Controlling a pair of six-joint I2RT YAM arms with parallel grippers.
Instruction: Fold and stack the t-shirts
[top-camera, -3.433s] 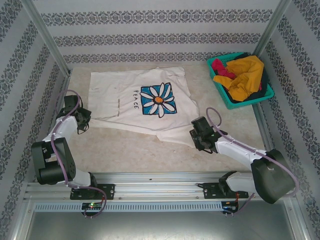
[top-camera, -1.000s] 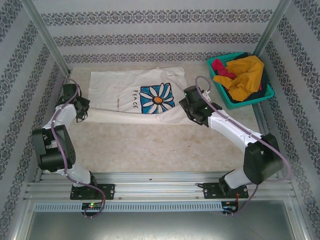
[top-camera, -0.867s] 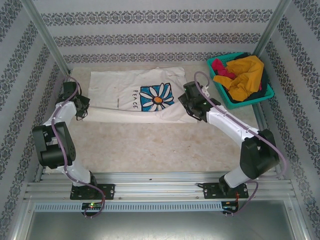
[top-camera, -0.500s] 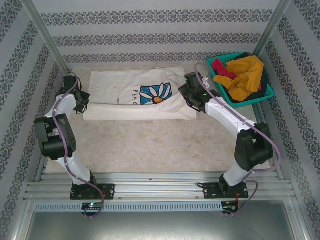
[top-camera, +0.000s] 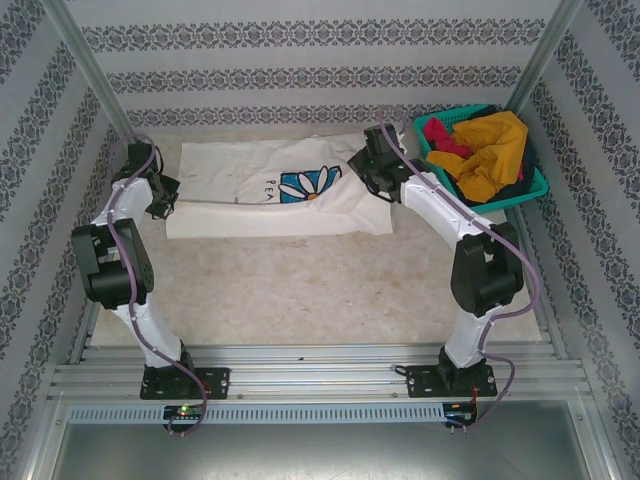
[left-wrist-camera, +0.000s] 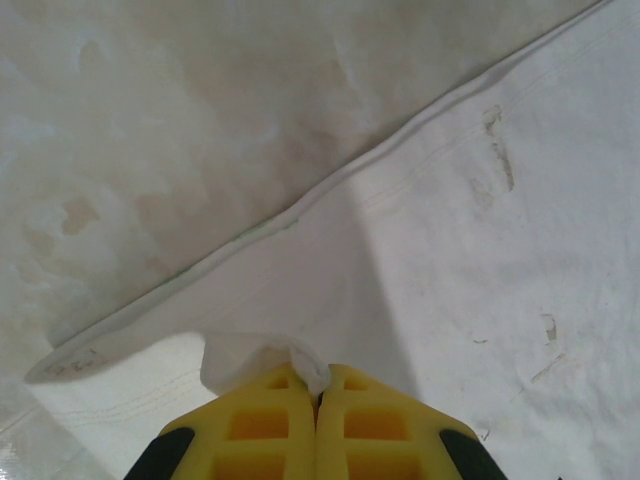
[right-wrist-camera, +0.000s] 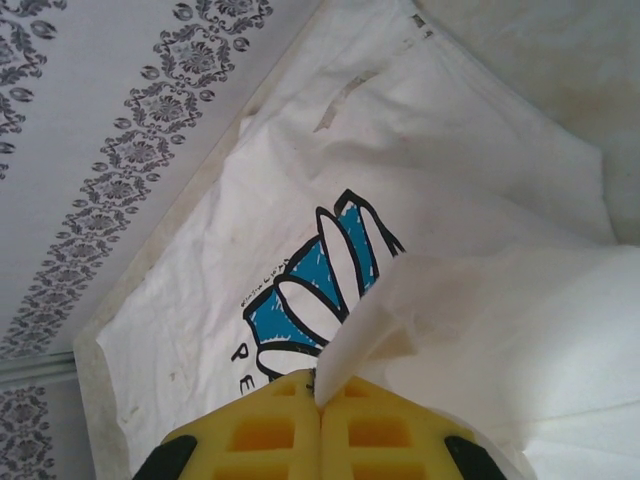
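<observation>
The white cloth (left-wrist-camera: 480, 280) beyond the daisy print lies outward of the robot's right gripper, so the right gripper will move outward toward it and let go of the pinched edge there.
The cream-white t-shirt (top-camera: 260, 205) lies across the back of the table, its near half doubled over the far half so the blue daisy print (top-camera: 305, 183) is partly covered. My left gripper (top-camera: 160, 195) is shut on a corner of the shirt at its left end; in the left wrist view the yellow fingers (left-wrist-camera: 270, 420) pinch a tuft of white cloth (left-wrist-camera: 480, 280). My right gripper (top-camera: 372, 172) is shut on the shirt's right edge, and the right wrist view shows the fold rising from the fingers (right-wrist-camera: 270, 430) above the daisy print (right-wrist-camera: 320, 290).
A teal mesh basket (top-camera: 500, 203) stands at the back right and holds a mustard-yellow shirt (top-camera: 490, 150), a magenta one (top-camera: 437, 135) and a dark one (top-camera: 525, 170). Patterned walls and metal posts close in the back and sides. Bare tabletop (top-camera: 300, 290) lies nearer the arm bases.
Both grippers have moved toward the back wall, carrying the shirt's near edge over the rest. The fold now covers more of the daisy print and the lettering.
</observation>
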